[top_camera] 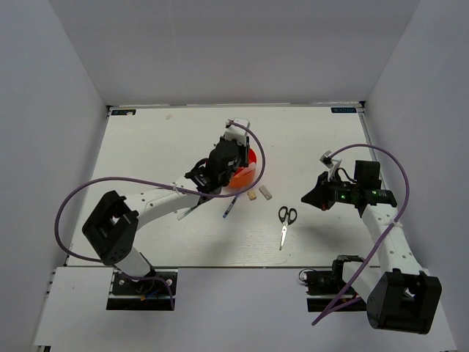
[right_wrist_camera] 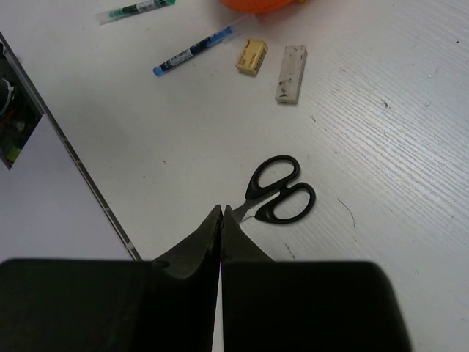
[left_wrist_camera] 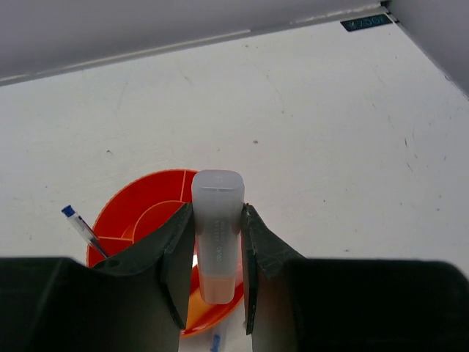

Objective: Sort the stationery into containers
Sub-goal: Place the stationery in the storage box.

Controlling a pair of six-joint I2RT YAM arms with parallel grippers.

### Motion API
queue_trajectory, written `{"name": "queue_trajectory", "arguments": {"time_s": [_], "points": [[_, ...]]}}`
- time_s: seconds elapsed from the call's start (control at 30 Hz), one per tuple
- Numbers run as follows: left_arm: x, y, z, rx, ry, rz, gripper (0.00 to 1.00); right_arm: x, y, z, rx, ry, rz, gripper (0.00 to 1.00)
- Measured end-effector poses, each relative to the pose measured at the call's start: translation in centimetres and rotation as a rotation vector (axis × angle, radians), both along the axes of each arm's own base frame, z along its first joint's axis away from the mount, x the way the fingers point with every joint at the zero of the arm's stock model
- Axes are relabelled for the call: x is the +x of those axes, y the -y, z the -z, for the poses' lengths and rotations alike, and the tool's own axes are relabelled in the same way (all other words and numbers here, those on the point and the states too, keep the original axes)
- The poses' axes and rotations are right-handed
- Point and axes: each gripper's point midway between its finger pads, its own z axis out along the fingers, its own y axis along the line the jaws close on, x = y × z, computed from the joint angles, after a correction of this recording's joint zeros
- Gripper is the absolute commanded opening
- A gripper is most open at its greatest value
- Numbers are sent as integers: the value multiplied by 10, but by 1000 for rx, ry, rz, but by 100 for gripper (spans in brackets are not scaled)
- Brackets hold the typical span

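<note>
I will next lower my left gripper and move it back over the organizer's near ring section (left_wrist_camera: 198,308) to let go of the marker tube (left_wrist_camera: 218,235), because the marker tube is still above the organizer's rim.
My left gripper (left_wrist_camera: 218,257) is shut on a stubby clear-and-orange marker tube (left_wrist_camera: 218,235) and holds it over the near rim of the round orange-red organizer (left_wrist_camera: 139,209), which shows under the arm in the top view (top_camera: 248,170). A blue pen (left_wrist_camera: 84,229) stands in one ring compartment. My right gripper (right_wrist_camera: 221,220) is shut and empty, above the black-handled scissors (right_wrist_camera: 277,192), which lie at mid-table (top_camera: 285,222). Two beige erasers (right_wrist_camera: 251,56) (right_wrist_camera: 291,72) and a blue pen (right_wrist_camera: 192,51) lie beyond them. A green pen (right_wrist_camera: 135,10) lies further off.
White walls close in the table on three sides. The table's near edge (right_wrist_camera: 88,187) runs in front of the scissors. The left arm's purple cable (top_camera: 258,158) loops over the organizer. Pens (top_camera: 231,205) lie just in front of the organizer.
</note>
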Motion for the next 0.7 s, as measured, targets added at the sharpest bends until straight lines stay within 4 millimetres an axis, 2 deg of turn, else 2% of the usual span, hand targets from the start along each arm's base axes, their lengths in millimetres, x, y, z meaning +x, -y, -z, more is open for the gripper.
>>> {"name": "queue_trajectory", "arguments": {"time_s": [0.17, 0.47, 0.7], "points": [[5, 0, 2, -17, 28, -43, 0, 0, 0, 0, 0, 0, 0, 0], [0, -11, 32, 12, 11, -85, 0, 0, 0, -1, 0, 3, 0, 0], [-5, -14, 47, 34, 19, -100, 0, -1, -1, -1, 5, 3, -4, 0]]}}
